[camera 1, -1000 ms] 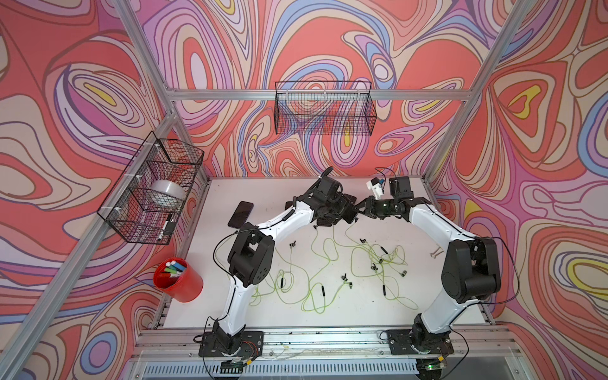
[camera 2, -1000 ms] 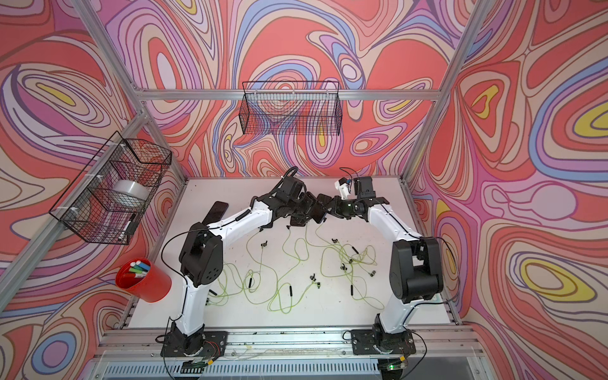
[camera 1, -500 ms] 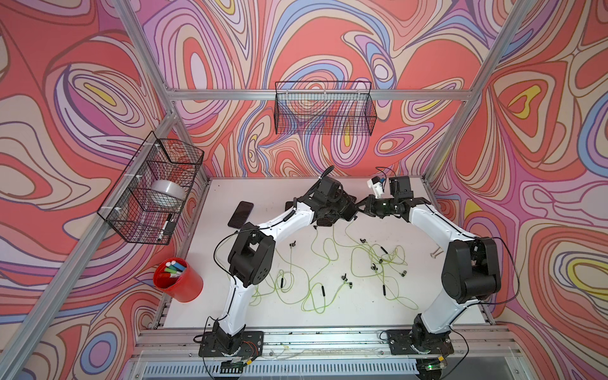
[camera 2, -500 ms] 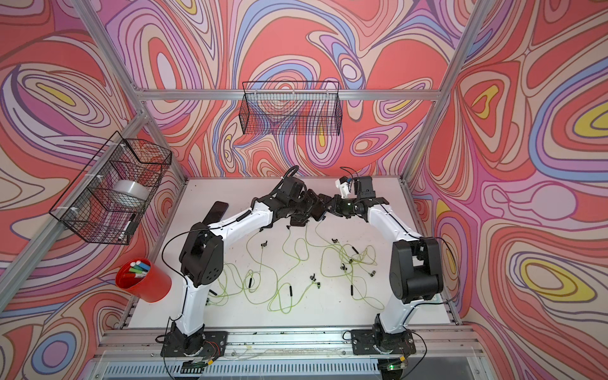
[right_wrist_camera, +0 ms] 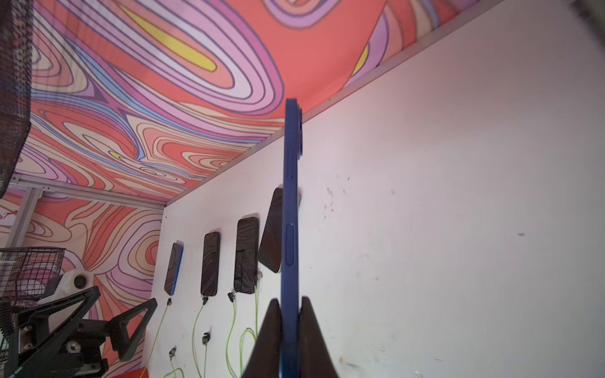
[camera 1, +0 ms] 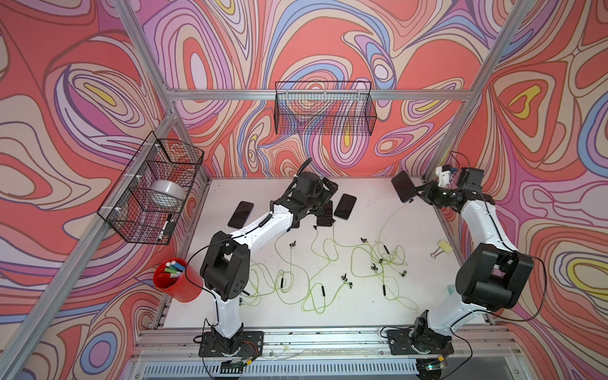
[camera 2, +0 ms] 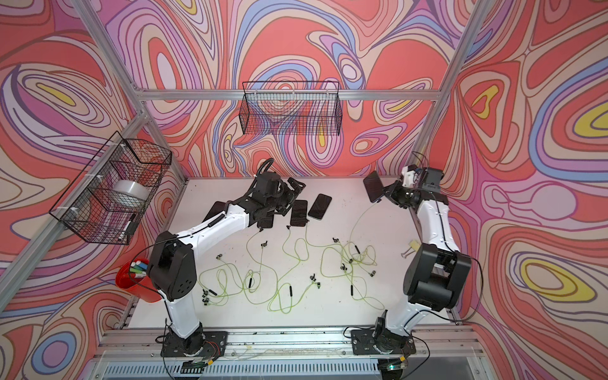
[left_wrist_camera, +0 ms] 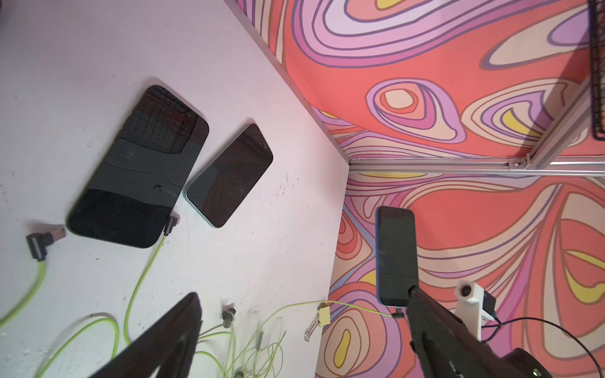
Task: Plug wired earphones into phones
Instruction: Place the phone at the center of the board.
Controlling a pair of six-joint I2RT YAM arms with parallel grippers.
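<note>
The plug is already in the lower end of the blue-edged phone, so next my right gripper needs to lower the phone onto the bare tabletop beyond the sprawled earphones and release it.
My right gripper [right_wrist_camera: 289, 302] is shut on a blue-edged phone [right_wrist_camera: 290, 229], held tilted above the table's back right corner [camera 1: 403, 190]. A yellow-green earphone cable hangs from its plug [left_wrist_camera: 397, 315] at that phone's lower end. My left gripper [left_wrist_camera: 303, 293] stands open and empty over the back middle [camera 1: 324, 200]. Under it lie a large phone [left_wrist_camera: 140, 163] with a plug at its corner and a smaller phone [left_wrist_camera: 229, 175]. A loose plug [left_wrist_camera: 44, 240] lies beside them. More phones [right_wrist_camera: 210, 263] lie in the same row. Several earphones [camera 1: 324, 260] sprawl across the table's middle.
A binder clip with a yellow note [camera 1: 441, 248] lies near the right edge. A red cup of markers [camera 1: 177, 279] stands off the front left corner. Wire baskets hang on the left wall [camera 1: 154, 187] and back wall [camera 1: 325, 108].
My right gripper has carried the phone from the back middle out to the back right corner. My left gripper has opened wide and stayed near the row of phones.
</note>
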